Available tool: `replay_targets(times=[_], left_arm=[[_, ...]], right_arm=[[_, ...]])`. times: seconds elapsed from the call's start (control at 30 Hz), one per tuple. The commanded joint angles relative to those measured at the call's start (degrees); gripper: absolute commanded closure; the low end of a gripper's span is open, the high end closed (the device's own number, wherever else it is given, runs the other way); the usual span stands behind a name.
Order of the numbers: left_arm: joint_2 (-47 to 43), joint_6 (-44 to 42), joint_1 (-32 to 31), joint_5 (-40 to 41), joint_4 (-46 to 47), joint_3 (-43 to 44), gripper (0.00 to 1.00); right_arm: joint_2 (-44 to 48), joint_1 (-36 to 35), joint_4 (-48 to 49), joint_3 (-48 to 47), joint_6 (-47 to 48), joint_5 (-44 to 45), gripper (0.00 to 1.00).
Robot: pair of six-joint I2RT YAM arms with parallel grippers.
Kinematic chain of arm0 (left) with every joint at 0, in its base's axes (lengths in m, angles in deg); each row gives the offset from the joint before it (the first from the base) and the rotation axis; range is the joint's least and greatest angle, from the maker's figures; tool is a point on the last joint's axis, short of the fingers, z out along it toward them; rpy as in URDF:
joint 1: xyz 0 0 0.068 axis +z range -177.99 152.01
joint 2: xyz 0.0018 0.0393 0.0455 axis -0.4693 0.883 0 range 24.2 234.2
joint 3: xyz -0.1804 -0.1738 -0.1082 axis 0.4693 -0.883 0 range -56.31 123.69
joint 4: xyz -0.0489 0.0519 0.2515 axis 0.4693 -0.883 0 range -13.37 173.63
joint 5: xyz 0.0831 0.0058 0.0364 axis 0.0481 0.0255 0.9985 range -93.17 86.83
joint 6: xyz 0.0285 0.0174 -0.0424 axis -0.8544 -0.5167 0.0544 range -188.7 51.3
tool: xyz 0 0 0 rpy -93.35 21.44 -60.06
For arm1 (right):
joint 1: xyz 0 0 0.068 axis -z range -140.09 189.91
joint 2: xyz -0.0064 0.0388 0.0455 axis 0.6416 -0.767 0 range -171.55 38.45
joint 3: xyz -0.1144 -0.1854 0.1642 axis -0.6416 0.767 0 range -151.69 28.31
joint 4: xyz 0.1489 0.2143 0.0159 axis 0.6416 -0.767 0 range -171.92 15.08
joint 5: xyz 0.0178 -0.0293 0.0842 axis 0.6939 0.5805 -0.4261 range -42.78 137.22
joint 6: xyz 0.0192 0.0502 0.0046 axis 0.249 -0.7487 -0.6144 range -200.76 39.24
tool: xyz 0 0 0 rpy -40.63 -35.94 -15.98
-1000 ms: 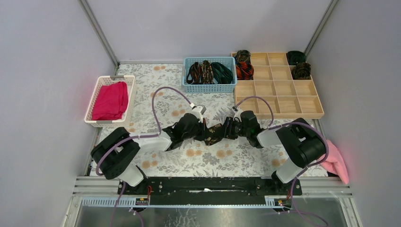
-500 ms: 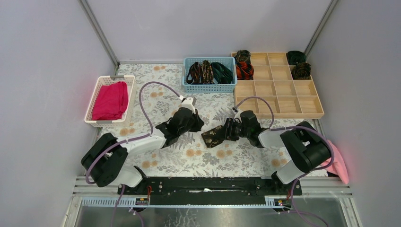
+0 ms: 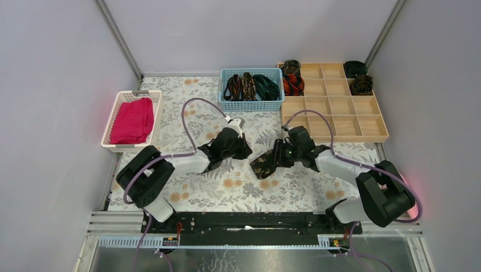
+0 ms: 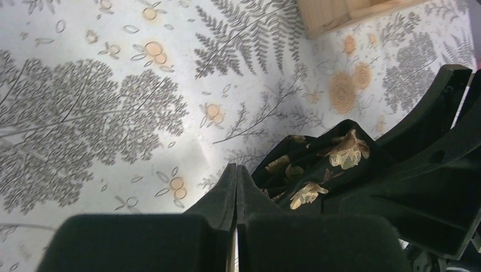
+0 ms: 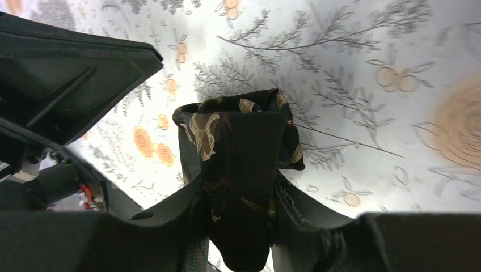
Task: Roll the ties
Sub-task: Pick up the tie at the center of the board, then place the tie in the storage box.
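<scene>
The coil (image 5: 235,141) is rolled. It will next go up with my right gripper, outward over the tray's near corner cell on the basket side, and down to be let go there.
A black tie with gold-brown flecks (image 3: 262,166), rolled into a coil, is gripped by my right gripper (image 3: 274,161) just above the floral mat. In the right wrist view the coil (image 5: 235,141) sits wedged between the fingers of that gripper (image 5: 238,192). My left gripper (image 3: 248,153) is shut on nothing, just left of the coil and apart from it. In the left wrist view its closed tips (image 4: 235,170) point at the mat, with the tie (image 4: 317,170) to their right. More ties (image 3: 251,86) lie in the blue basket. Rolled ties (image 3: 292,84) (image 3: 361,85) fill cells of the wooden tray.
The wooden compartment tray (image 3: 334,137) stands at the back right, with the blue basket (image 3: 251,105) to its left. A white basket (image 3: 111,123) with a magenta folded cloth (image 3: 133,120) is at the left. A pink towel (image 3: 404,192) lies off the mat's right edge.
The left gripper has let go of the tie and moved slightly away from the arm bases, shut. The right gripper keeps the coil and has shifted slightly right and away from the arm bases.
</scene>
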Motion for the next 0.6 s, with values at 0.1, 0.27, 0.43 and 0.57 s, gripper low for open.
replay_targets(times=[0.1,0.27,0.43,0.57], left_arm=[[4.56,-0.1,-0.06,-5.07,5.55,4.76,1.0],[7.15,0.32,-0.06,-6.12,6.28,7.12,1.0],[7.63,0.73,0.0,-6.64,6.67,7.5,1.0],[7.12,0.98,0.01,-6.62,6.45,7.47,1.0]], right_arm=[[4.19,-0.41,-21.86,-9.59,7.72,11.13,1.0],[4.06,-0.46,-29.43,-14.46,10.77,17.04,1.0],[4.0,-0.54,-35.53,-19.67,13.41,20.89,1.0],[4.49,-0.49,-38.59,-23.57,14.04,24.63,1.0]])
